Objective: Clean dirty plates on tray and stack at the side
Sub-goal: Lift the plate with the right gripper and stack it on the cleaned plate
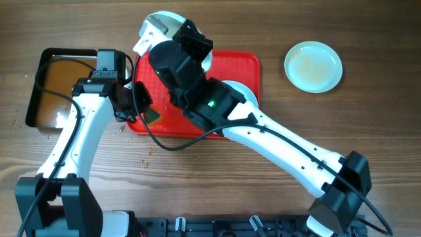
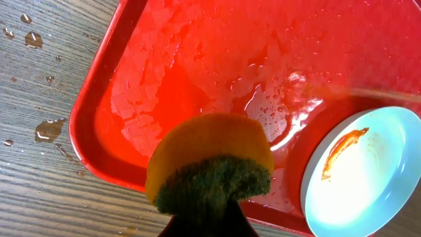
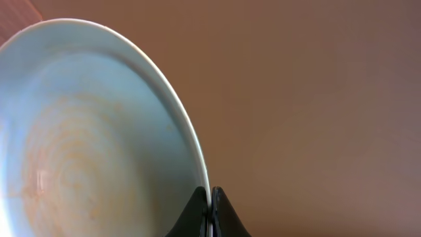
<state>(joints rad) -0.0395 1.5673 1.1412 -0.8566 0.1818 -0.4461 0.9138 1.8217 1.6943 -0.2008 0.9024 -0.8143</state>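
Next, my right gripper will swing to the right in the overhead view and down over the third plate [image 1: 313,66] to release.
My right gripper [image 3: 210,201] is shut on the rim of a pale mint plate [image 3: 99,131] with faint orange streaks. It holds the plate tilted above the far left end of the red tray [image 1: 245,62], and the plate also shows in the overhead view [image 1: 158,29]. My left gripper [image 2: 207,220] is shut on a yellow and green sponge [image 2: 210,164] over the tray's wet near left corner [image 2: 125,118]. A second plate [image 2: 362,171] with an orange smear lies in the tray, partly under the right arm [image 1: 245,91]. A third plate [image 1: 314,66] lies on the table at the right.
A black pan [image 1: 45,62] of brownish water stands left of the tray, beside my left arm. Water drops [image 2: 49,130] and crumbs [image 1: 145,155] lie on the wooden table near the tray's left edge. The right arm crosses over the tray.
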